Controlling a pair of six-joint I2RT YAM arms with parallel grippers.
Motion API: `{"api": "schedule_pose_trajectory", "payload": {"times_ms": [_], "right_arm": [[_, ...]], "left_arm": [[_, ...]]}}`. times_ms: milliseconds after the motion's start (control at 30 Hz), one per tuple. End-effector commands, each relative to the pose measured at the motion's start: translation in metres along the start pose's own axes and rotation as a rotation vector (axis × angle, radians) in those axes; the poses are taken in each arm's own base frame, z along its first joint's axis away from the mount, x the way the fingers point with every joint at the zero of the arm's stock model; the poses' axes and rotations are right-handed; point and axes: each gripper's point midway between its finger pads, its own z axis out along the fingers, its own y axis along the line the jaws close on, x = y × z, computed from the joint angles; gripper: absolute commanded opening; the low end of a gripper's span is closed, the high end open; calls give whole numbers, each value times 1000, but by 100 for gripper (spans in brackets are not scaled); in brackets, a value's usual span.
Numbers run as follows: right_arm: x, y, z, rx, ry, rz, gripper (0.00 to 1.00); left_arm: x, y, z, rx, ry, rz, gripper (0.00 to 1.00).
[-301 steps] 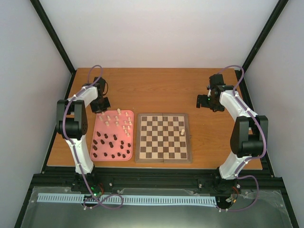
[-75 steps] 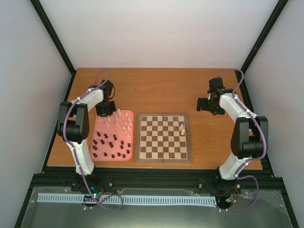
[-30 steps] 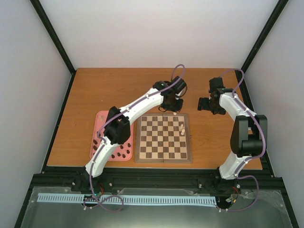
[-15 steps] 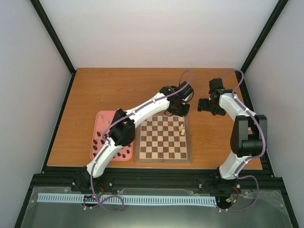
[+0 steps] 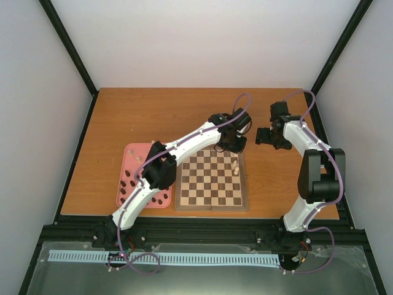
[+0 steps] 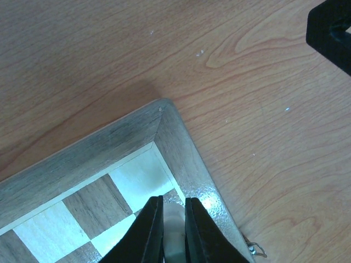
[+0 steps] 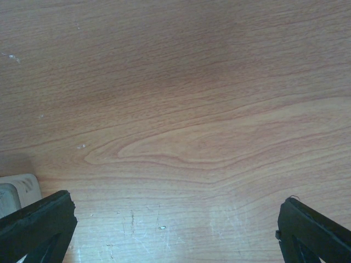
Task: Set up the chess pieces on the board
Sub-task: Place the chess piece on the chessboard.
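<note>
My left gripper moves down onto the dark square beside the light corner square next to release the cream-white piece, because it still hangs above the board.
The board lies mid-table, with two cream-white chess pieces standing near its right edge. My left gripper reaches over the board's far right corner. In the left wrist view the left gripper is shut on a cream-white piece above the corner squares of the board. My right gripper hangs over bare table just right of that corner. Seen from its own wrist, the right gripper is open with nothing between its fingers.
A pink tray left of the board holds dark pieces; my left arm covers most of it. A black part of the right gripper shows at the left wrist view's top right. The board's corner sits at the right wrist view's left edge.
My left arm has swung from the pink tray across to the board's far right corner, shut on a cream piece, and edged further right in the last second. The right arm has stayed put.
</note>
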Motion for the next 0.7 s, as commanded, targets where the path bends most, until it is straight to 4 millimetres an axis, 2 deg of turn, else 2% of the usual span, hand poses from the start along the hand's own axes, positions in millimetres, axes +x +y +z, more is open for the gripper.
{"api": "schedule_pose_trajectory", "payload": {"times_ms": [0, 667], "right_arm": [[1, -4, 5, 11, 2, 13, 100], [3, -5, 7, 12, 11, 6, 100]], "left_arm": [[5, -9, 1, 12, 6, 29, 2], [23, 5, 19, -34, 68, 39, 2]]}}
